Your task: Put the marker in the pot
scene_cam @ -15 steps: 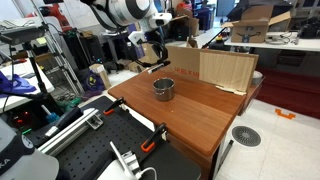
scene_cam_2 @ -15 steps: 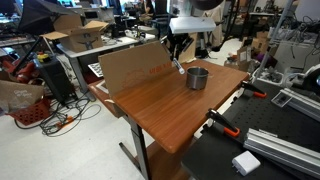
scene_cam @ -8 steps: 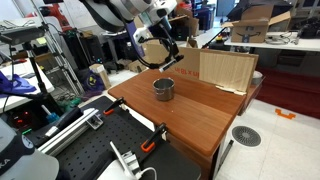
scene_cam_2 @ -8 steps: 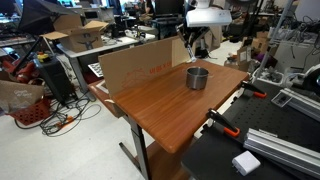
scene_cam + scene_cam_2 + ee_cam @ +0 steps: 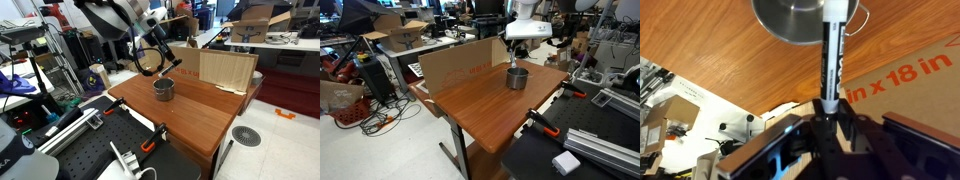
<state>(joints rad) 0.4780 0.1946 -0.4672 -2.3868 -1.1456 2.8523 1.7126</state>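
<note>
The pot's opening (image 5: 162,83) (image 5: 797,13) is below my gripper, toward the top of the wrist view, so my gripper will move down away from the cardboard panel and let go of the marker into it.
My gripper (image 5: 827,108) is shut on the marker (image 5: 831,55), a dark stick with a white end that points away from the jaws. The shiny silver pot (image 5: 800,20) lies at the top of the wrist view, and the marker's white end reaches over its rim. In both exterior views the gripper (image 5: 163,58) (image 5: 515,48) hangs just above the pot (image 5: 163,89) (image 5: 517,78), which stands upright on the wooden table (image 5: 190,115) (image 5: 485,105). The marker (image 5: 166,61) points down toward the pot's opening.
A cardboard panel (image 5: 222,68) (image 5: 455,62) stands along the table's far edge, close behind the pot; its print shows in the wrist view (image 5: 895,75). Orange clamps (image 5: 155,138) (image 5: 542,122) grip the edge of a black perforated bench (image 5: 95,150) next to the table.
The arm has swung from beside the cardboard panel to over the pot and risen slightly, carrying the marker with it. The pot has not moved.
</note>
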